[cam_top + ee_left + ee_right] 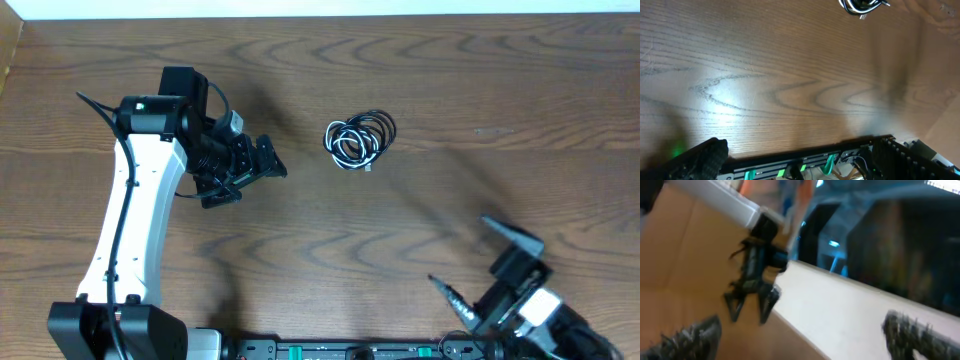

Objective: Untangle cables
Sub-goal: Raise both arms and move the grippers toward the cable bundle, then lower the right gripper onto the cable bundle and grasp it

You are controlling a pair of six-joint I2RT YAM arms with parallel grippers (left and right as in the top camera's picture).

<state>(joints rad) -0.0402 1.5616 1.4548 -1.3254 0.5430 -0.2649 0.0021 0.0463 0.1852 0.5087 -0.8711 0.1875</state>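
Observation:
I will next reach outward with my right gripper, tip its fingers down and go down onto the white pieces of cable at the coil's middle (357, 142), because the white cable lies far outward.
The cables (360, 140) lie in one small tangled coil of black and white strands on the wooden table, right of centre toward the back. In the left wrist view the cables (860, 6) just show at the top edge. My left gripper (250, 182) hovers to the left of the coil, well apart from it, open and empty (797, 150). My right gripper (478, 262) is at the front right, far from the coil, open with nothing between its fingers (805, 335). The right wrist view is blurred and shows no cables.
A black rail with green clips (330, 350) runs along the table's front edge between the arm bases, and shows in the left wrist view (805, 162). A white strip (300, 8) borders the far edge. Bare wood surrounds the coil.

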